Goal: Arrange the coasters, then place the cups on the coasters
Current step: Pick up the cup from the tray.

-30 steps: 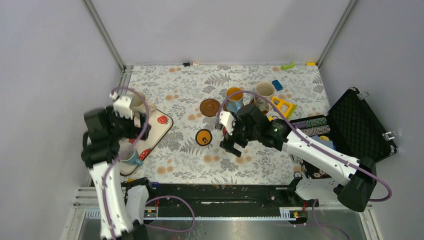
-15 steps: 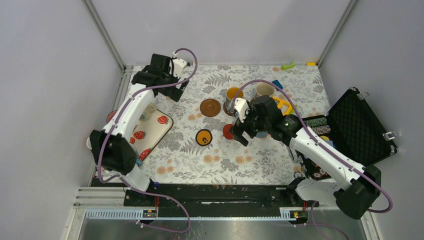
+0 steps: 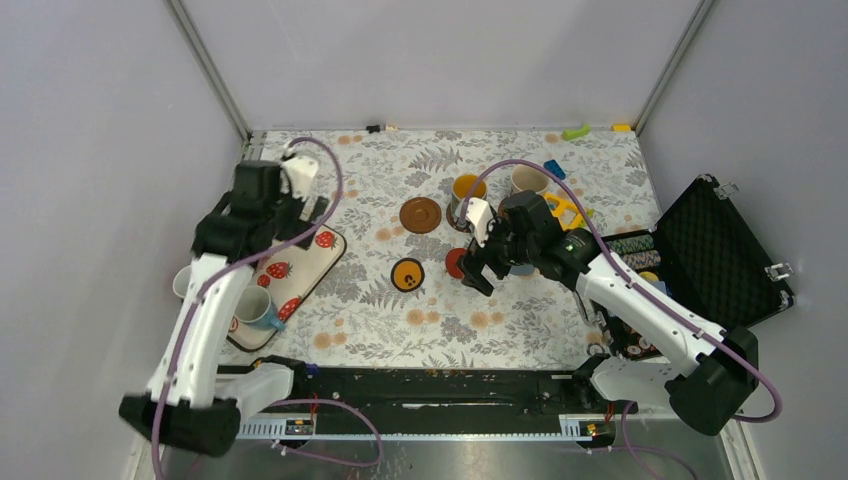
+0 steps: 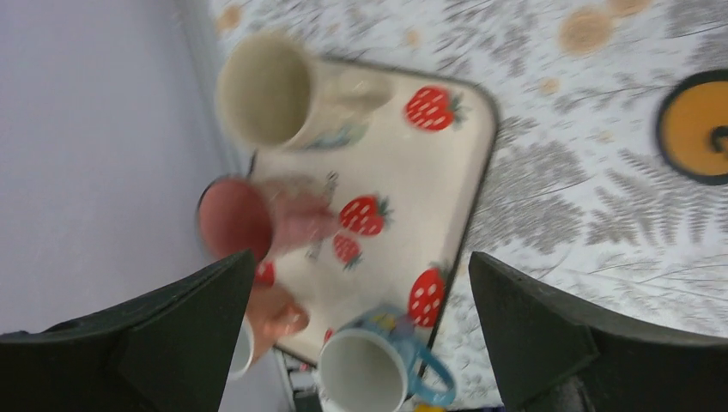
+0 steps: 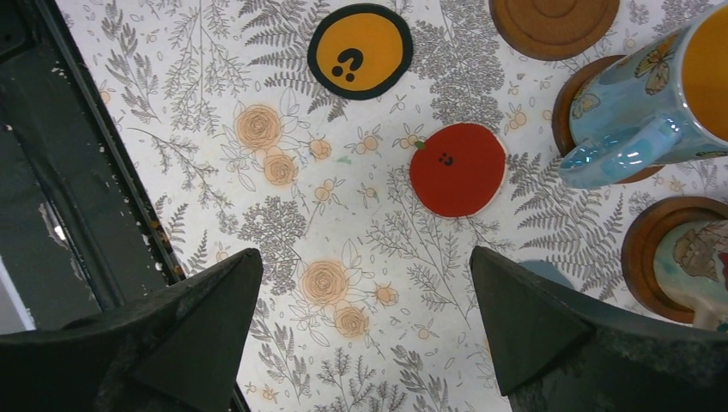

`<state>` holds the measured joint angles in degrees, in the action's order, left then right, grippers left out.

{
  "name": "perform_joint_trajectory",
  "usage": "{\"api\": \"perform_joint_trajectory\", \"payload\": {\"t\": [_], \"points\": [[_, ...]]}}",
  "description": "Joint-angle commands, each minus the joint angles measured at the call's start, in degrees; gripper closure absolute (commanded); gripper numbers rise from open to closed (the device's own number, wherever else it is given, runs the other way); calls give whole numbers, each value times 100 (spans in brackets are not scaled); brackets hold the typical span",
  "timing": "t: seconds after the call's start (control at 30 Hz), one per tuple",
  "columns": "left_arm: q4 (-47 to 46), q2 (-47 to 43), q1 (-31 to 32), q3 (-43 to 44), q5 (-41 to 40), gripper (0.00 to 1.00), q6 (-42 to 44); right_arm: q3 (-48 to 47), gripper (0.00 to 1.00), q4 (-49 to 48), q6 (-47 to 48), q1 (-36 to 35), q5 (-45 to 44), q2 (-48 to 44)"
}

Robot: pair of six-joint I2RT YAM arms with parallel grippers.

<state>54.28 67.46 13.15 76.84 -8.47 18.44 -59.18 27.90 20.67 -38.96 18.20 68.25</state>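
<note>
A brown coaster is still free, so my left gripper should next go down and to the left in the top view, onto the pink cup's rim beside its handle.
My left gripper (image 3: 312, 215) (image 4: 360, 255) hangs open over the strawberry tray (image 4: 412, 197), empty. Below it, blurred, stand a cream cup (image 4: 266, 90), a pink cup (image 4: 249, 219) and a blue cup with a white inside (image 4: 369, 369) (image 3: 258, 310). My right gripper (image 3: 476, 268) (image 5: 365, 251) is open above bare cloth, just near of the red coaster (image 5: 457, 169) (image 3: 455, 262). The orange coaster (image 5: 360, 50) (image 3: 407, 273) and a brown coaster (image 5: 554, 21) (image 3: 420, 214) lie free. The blue cup (image 5: 661, 112) (image 3: 467, 195) stands on a brown coaster (image 5: 571, 94). Another cup (image 5: 695, 257) sits on a brown coaster (image 5: 648, 249).
An open black case (image 3: 720, 250) with poker chips (image 3: 625, 250) stands at the right. A yellow toy (image 3: 570, 212) and a blue block (image 3: 553, 170) lie behind the right arm. One more cup, orange with a white inside, sits by the left wall. A grey-blue patch (image 5: 541, 270) shows behind my right finger.
The left arm swung to the table's back left and then returned over the tray. The right gripper pulled back toward the cups, uncovering the red coaster, then held still.
</note>
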Motion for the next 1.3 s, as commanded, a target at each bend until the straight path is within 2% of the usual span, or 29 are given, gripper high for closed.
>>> {"api": "perform_joint_trajectory", "payload": {"t": [0.0, 0.1, 0.2, 0.33, 0.57, 0.83, 1.13, 1.27], "points": [[79, -793, -888, -814, -514, 1, 440, -20, 0, -151, -209, 21, 389, 12], [-40, -804, -1880, -819, 104, 1, 704, -39, 0, -165, -302, 24, 477, 72], [-22, -590, -2337, -740, 521, 1, 726, -35, 0, -138, -310, 25, 540, 120], [149, -236, -2355, -657, 1007, 1, 463, -15, 0, -141, -274, 21, 561, 37], [28, 1038, -2349, -324, 1121, 6, -154, 38, 0, -192, -329, 21, 898, 82], [-287, 1802, -2168, -232, 509, 14, -452, 12, 0, -174, -434, 16, 1163, 246], [-651, 1735, -2045, -344, 210, 18, -420, 12, 0, -179, -431, 18, 1160, 358], [-801, 1951, -2044, -365, -215, 19, -419, -10, 0, -173, -503, 17, 1220, 457]]}}
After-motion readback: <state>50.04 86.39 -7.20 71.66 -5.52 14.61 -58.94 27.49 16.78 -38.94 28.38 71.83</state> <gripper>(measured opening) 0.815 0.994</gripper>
